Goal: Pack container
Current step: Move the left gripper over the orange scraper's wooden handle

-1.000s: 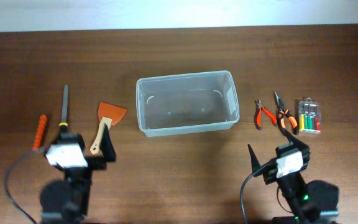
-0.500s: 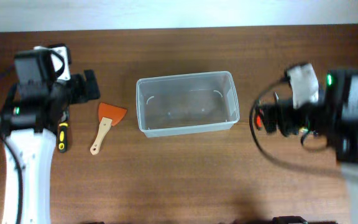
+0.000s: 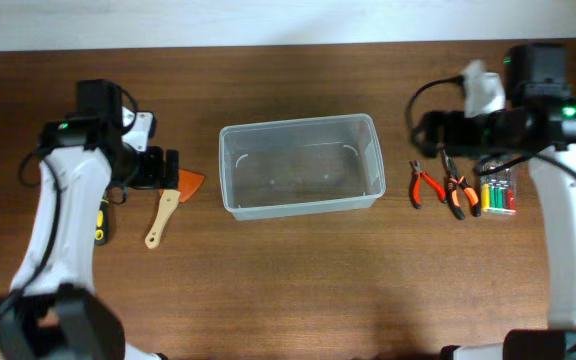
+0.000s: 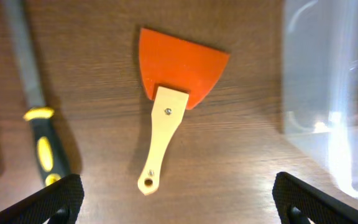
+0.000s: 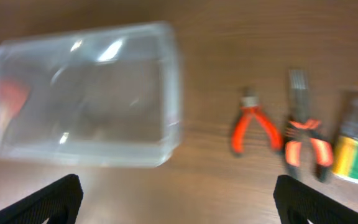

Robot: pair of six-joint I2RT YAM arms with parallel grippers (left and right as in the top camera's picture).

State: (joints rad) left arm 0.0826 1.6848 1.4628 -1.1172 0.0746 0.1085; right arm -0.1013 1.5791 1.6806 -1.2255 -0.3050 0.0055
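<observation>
I should lower my left gripper next onto the scraper's wooden handle (image 3: 168, 202) (image 4: 166, 113) right beside the orange blade and turn it on the way, because the handle is slanted to my gripper's fingers.
The container (image 3: 299, 207) is a clear plastic bin in the middle of the table, with nothing in it; it also shows at the right edge of the left wrist view (image 4: 331, 93) and blurred in the right wrist view (image 5: 86, 93). My left gripper (image 3: 164, 169) is open and empty, held above the orange scraper (image 3: 164, 209) with a wooden handle (image 4: 166, 93). My left jaws (image 4: 179, 205) hang well above the top of the handle, where it meets the orange blade. My right gripper (image 3: 423, 131) is open and empty (image 5: 179, 199), held above the table between the container and the pliers.
A file with a black-and-yellow handle (image 3: 99, 222) (image 4: 39, 143) lies left of the scraper. Small red pliers (image 3: 425, 185) (image 5: 253, 127), orange-black long-nose pliers (image 3: 458, 191) (image 5: 303, 140) and a small clear case of coloured bits (image 3: 499, 190) (image 5: 356, 149) lie right of the container.
Both arms left their positions at the front edge and reached out over the table. The left gripper now hovers over the scraper, the right near the pliers. No object has moved.
</observation>
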